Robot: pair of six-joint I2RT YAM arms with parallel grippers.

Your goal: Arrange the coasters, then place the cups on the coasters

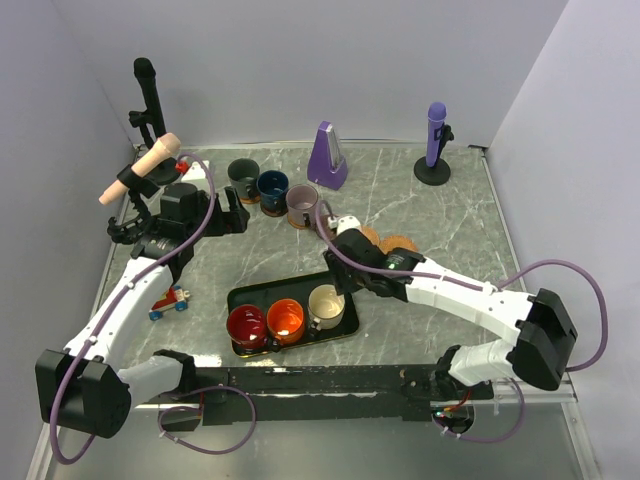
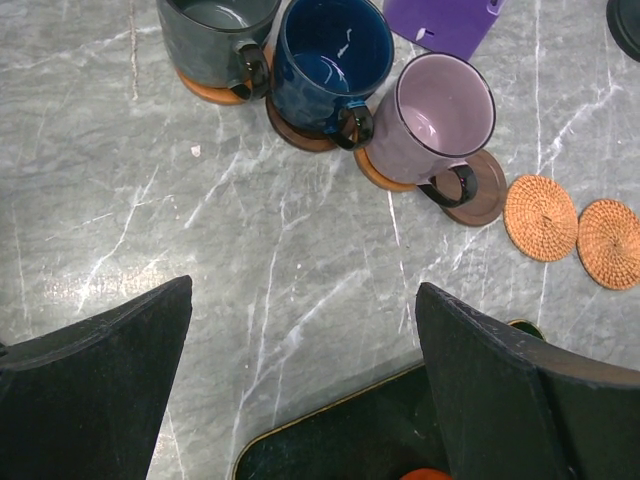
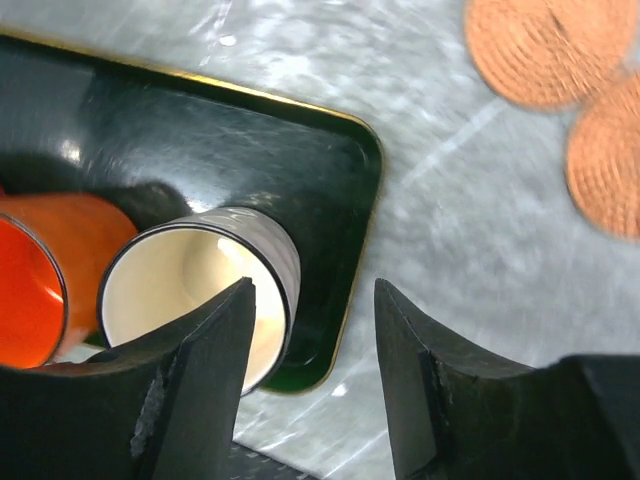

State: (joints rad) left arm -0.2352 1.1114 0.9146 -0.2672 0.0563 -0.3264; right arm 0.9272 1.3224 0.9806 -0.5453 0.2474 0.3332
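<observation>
My right gripper will next go down and ease back onto the cream cup's rim (image 1: 342, 303) (image 3: 289, 318), on the side away from the orange cup, because its open fingers are still above the cream cup's rim and too far outward.
Three cups stand in a row at the back, each on a coaster: dark green-grey (image 2: 215, 30), navy (image 2: 330, 55), lilac (image 2: 435, 115). A bare dark brown coaster (image 2: 485, 195) lies by the lilac cup's handle. Two woven orange coasters (image 2: 540, 217) (image 2: 610, 243) lie right of it. The black tray (image 1: 345, 325) holds the red (image 1: 247, 325), orange (image 1: 285, 320) and cream (image 1: 326, 303) cups. My right gripper (image 3: 315, 290) is open above the tray's corner, one finger over the cream cup's (image 3: 190, 290) rim, holding nothing. My left gripper (image 2: 303, 285) hangs open over bare table.
A purple metronome (image 1: 327, 157) and a purple microphone on a stand (image 1: 434, 150) are at the back. A black microphone stand (image 1: 148, 95) rises at the back left. A small toy car (image 1: 170, 303) lies left of the tray. Walls close in on both sides.
</observation>
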